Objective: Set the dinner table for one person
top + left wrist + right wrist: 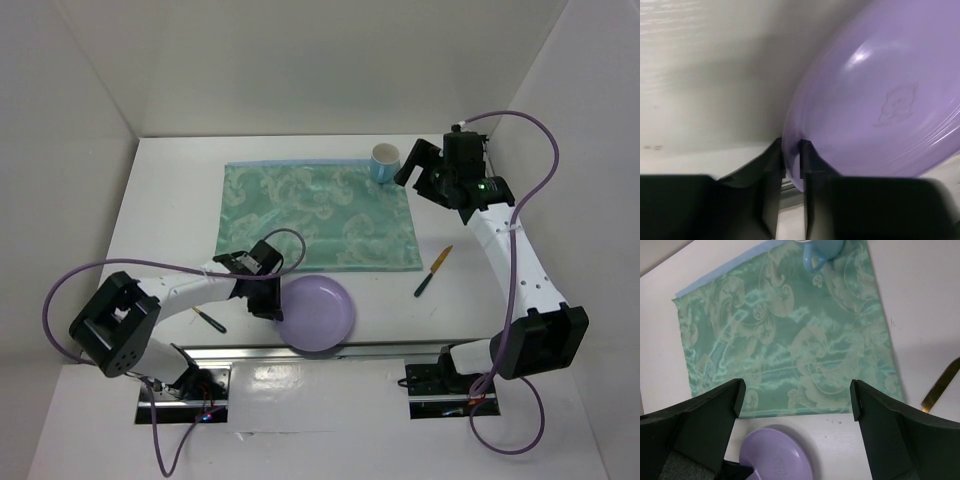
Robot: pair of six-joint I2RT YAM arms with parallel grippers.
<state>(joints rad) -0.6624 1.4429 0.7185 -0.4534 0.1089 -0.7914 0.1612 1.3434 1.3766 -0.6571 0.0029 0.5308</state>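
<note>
The knife lies below my right gripper, nearer my base, so the gripper draws back toward my base and down onto the knife's dark handle (pixel 424 285) next.
The white dinner table (pixel 170 200) carries a green patterned placemat (pixel 315 215) at its middle. A purple plate (pixel 318 312) is near the table's front edge, just in front of the placemat. My left gripper (pixel 268 300) is shut on the plate's left rim. The left wrist view shows the rim pinched between the fingers (pixel 770 165), with the plate (pixel 880 100) tilted and casting a shadow. My right gripper (pixel 415 170) is open and empty, hovering beside a blue mug (pixel 385 160) at the placemat's far right corner. Its wrist view shows the placemat (pixel 785 340), mug (pixel 822 250) and plate (pixel 777 455) below.
A knife (pixel 433 272) with a yellow blade and dark handle lies right of the placemat and also shows in the right wrist view (pixel 940 387). Another small utensil (pixel 210 320) lies near the left arm. White walls enclose the table at the back and sides.
</note>
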